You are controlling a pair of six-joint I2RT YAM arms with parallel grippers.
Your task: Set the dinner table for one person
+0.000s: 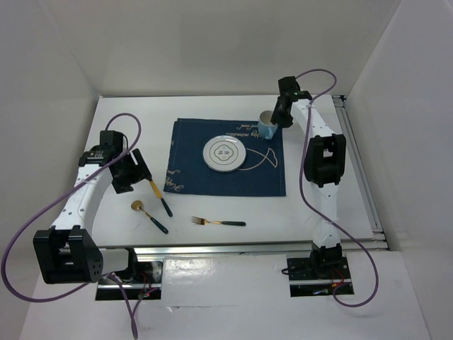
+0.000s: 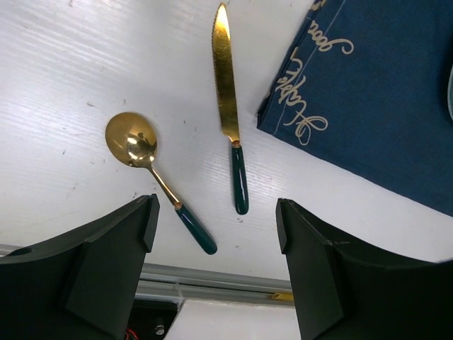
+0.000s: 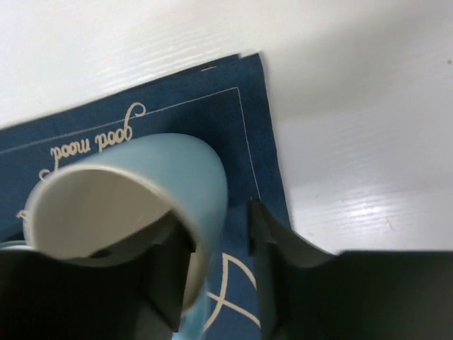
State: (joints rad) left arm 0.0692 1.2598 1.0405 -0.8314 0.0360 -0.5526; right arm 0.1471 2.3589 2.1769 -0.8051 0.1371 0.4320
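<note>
My left gripper is open and the spoon's green handle (image 1: 158,225) (image 2: 196,229) lies slanted to its fingers, so it needs to lower back toward the metal bar, then turn onto that handle.
The white dinner table (image 1: 340,205) holds a navy placemat (image 1: 191,184) with a white plate (image 1: 224,154) on it. A light blue cup (image 1: 267,127) stands on the placemat's far right corner. My right gripper (image 1: 282,117) straddles its rim. In the right wrist view one finger (image 3: 166,276) is inside the cup (image 3: 177,170) and the other (image 3: 276,262) is outside, a gap away from the wall, so the gripper (image 3: 216,227) is open. My left gripper (image 1: 141,170) is open and empty above the gold knife (image 2: 228,106) and gold spoon (image 2: 132,140), both green-handled.
A gold fork (image 1: 219,222) lies on the table near the front edge, below the placemat. The knife (image 1: 160,197) and spoon (image 1: 148,214) lie left of the placemat's near left corner (image 2: 382,92). A metal rail (image 2: 212,280) runs along the front edge. White walls enclose the table.
</note>
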